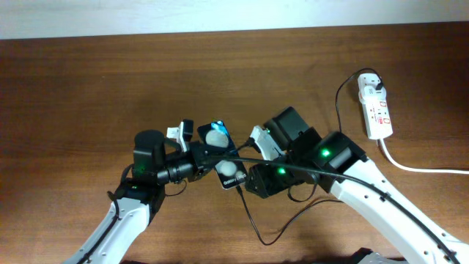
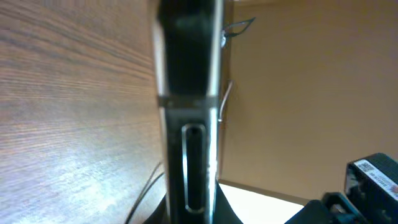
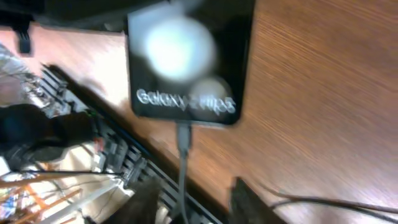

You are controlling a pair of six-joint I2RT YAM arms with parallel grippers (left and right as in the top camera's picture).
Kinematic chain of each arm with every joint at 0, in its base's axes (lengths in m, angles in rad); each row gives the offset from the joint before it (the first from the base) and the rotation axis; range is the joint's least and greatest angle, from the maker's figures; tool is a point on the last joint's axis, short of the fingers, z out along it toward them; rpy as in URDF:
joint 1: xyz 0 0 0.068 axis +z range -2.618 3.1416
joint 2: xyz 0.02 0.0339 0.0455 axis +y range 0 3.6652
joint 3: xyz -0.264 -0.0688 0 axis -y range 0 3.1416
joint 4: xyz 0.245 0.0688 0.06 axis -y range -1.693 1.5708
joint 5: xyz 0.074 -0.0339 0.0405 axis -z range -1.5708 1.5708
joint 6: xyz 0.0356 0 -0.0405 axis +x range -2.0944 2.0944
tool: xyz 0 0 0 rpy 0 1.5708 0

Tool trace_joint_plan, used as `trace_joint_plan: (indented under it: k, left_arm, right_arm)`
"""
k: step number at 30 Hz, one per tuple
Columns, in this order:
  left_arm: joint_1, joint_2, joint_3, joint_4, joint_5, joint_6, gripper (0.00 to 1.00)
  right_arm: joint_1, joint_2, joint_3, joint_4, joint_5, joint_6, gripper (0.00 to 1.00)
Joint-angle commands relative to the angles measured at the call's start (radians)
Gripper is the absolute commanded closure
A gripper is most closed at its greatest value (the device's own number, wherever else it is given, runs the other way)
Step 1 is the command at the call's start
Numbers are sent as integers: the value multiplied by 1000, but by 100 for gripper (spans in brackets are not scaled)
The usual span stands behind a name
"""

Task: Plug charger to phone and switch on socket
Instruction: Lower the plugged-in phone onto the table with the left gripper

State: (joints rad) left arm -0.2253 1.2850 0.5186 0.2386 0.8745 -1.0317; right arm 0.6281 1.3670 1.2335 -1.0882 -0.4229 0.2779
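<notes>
My left gripper moves outward and down next and lays the phone (image 1: 223, 154) on the bare tabletop to release it, since the charger's plug already sits at its lower edge.
The phone (image 1: 223, 154), black with two white glare spots, is held tilted above the table by my left gripper (image 1: 205, 152), which is shut on it. In the left wrist view the phone (image 2: 189, 93) shows edge-on between the jaws (image 2: 189, 211). In the right wrist view the phone (image 3: 189, 56) shows white lettering, and the charger's plug tip (image 3: 183, 135) sits at its lower edge. My right gripper (image 3: 199, 202) is open, with the cable running between its fingers; overhead it (image 1: 245, 182) is just right of the phone. The charger cable (image 1: 258, 233) loops to a white adapter (image 1: 372, 85) on the socket (image 1: 378, 111).
The socket's thick white cord (image 1: 414, 167) runs off to the right edge. The two arms crowd the table's middle front. The table's front edge and equipment below it (image 3: 56, 180) show in the right wrist view.
</notes>
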Motion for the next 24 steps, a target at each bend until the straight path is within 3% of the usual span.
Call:
trace_joint_plan:
  k: [1,4,10,14,20,24]
  left_arm:
    - [-1,-8,49,-58,-60,90,100]
    - [-1,3,176,-292,-125,251,100]
    - [-4,215,473,-556,-125,476,100]
    - [-51,472,675,-592,29,593,100]
    - [-112,663,712,-521,23,614,96]
    - [-115,713,712,-441,-39,519,96]
  right_arm:
    - [-2,-70,18,-32,99,-7,42]
    - [-2,-78,18,-68,170,-7,1]
    - [-2,-61,17,-69,177,-7,1]
    - [-2,-54,17,-67,181,-7,1]
    - [-2,-53,17,-67,181,-7,1]
    - [-2,-53,17,-67,181,-7,1]
